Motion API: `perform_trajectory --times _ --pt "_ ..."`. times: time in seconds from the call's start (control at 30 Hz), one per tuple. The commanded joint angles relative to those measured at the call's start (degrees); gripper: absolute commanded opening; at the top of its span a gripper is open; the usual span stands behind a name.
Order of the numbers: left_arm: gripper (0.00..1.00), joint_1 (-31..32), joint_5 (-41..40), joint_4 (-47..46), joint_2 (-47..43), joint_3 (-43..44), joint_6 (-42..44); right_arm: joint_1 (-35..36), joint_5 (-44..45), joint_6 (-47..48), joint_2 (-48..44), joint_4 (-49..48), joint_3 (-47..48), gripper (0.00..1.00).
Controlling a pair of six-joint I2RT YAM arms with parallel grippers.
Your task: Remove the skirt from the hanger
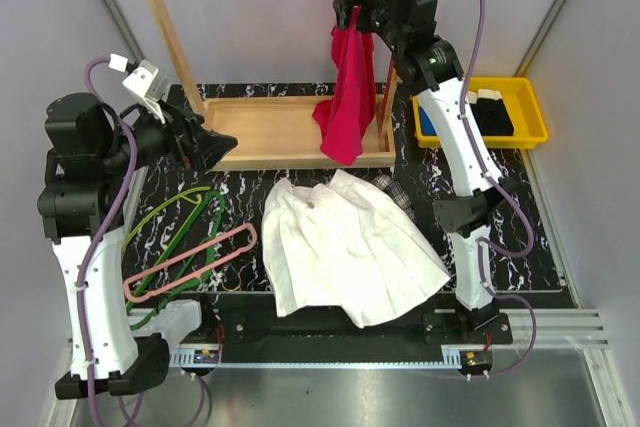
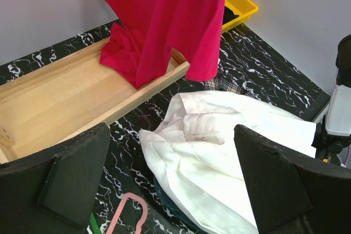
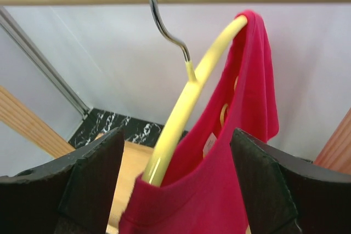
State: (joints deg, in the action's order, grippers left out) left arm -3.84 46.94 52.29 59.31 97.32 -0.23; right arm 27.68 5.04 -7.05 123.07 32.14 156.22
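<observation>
I will close my right gripper's open fingers onto the hanger, as the near arm of the pale yellow hanger (image 3: 184,113) is between their ends. They will close on its bare part near the hook.
The white pleated skirt (image 1: 345,245) lies spread flat on the black marbled table, off any hanger; it also shows in the left wrist view (image 2: 219,152). The pale pink loop hanger (image 1: 190,262) lies bare on the table left of the skirt, its end in the left wrist view (image 2: 127,215). My left gripper (image 1: 212,147) is open and empty, raised over the table left of the skirt. My right gripper (image 1: 352,2) is open, up at the rack's rail, its jaws either side of the red shirt (image 3: 219,190) on the pale yellow hanger (image 3: 184,113).
A wooden rack with a tray base (image 1: 270,132) stands at the back; the red shirt (image 1: 350,97) hangs from its rail. Green wire hangers (image 1: 175,222) lie by the pink hanger. A plaid garment (image 1: 398,192) peeks from under the skirt. A yellow bin (image 1: 500,112) sits back right.
</observation>
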Motion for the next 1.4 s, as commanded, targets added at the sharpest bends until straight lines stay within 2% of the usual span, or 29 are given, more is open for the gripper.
perform_trajectory --times 0.0,0.1,0.13,0.23,0.27,0.3,0.37,0.6,0.77,0.83,0.87,1.0,1.1,1.2,1.23,1.37 --pt "0.99 -0.3 0.4 -1.1 -0.3 -0.7 3.1 -0.2 -0.6 1.4 -3.0 -8.5 -1.6 0.86" --pt "0.99 -0.3 0.4 -1.1 -0.3 -0.9 2.9 -0.7 -1.6 1.2 -2.2 -9.1 -0.7 0.81" --pt "0.99 -0.3 0.3 -1.1 -0.3 -0.9 2.9 -0.9 -1.7 0.9 -2.1 -9.0 -0.5 0.73" --pt "0.99 -0.3 0.3 -1.1 -0.3 -0.9 2.8 -1.4 -2.7 0.1 -1.7 -9.1 -0.5 0.59" --pt "0.99 -0.3 0.0 -1.1 -0.4 -0.8 2.9 -1.5 -2.9 0.1 -1.8 -9.3 -0.5 0.48" --pt "0.99 -0.4 -0.2 -1.1 -0.5 -0.9 3.0 -1.5 -3.0 0.1 -1.7 -9.4 -0.6 0.41" --pt "0.99 -0.4 -0.4 -1.1 -0.6 -0.9 3.0 -1.7 -3.5 -0.2 -1.6 -9.5 -0.5 0.32" --pt "0.99 -0.3 -0.6 -1.1 -0.9 -0.4 2.9 -3.8 -6.7 -3.4 -1.8 -9.5 -1.2 0.24" --pt "0.99 -0.4 -0.5 -1.1 -1.0 0.2 2.8 -4.0 -8.7 -3.8 -1.7 -8.7 -2.5 0.22" --pt "0.99 -0.4 -0.6 -1.1 -1.0 0.4 2.9 -4.0 -9.9 -3.5 -1.3 -8.0 -2.9 0.31" --pt "0.99 -0.4 -0.4 -1.1 -1.1 0.7 2.9 -4.0 -10.1 -3.3 -1.0 -7.0 -2.9 0.39" --pt "0.99 -0.4 -0.6 -1.1 -1.1 0.9 3.0 -4.0 -9.4 -2.4 -0.6 -5.3 -3.5 0.42" --pt "0.99 -0.4 -0.5 -1.1 -1.1 1.0 3.1 -4.0 -9.2 -1.4 -0.8 -5.2 -3.1 0.32" --pt "0.99 -0.3 -0.7 -1.1 -1.1 1.0 3.1 -4.0 -9.7 -0.2 -0.8 -5.1 -1.8 0.04" --pt "0.99 -0.3 -0.8 -1.1 -1.2 1.0 3.1 -4.1 -9.8 0.1 -1.0 -5.0 -1.5 0.00" --pt "0.99 -0.4 -1.0 -1.1 -1.2 1.1 3.2 -4.0 -12.0 2.3 -1.9 -5.8 0.6 0.00"
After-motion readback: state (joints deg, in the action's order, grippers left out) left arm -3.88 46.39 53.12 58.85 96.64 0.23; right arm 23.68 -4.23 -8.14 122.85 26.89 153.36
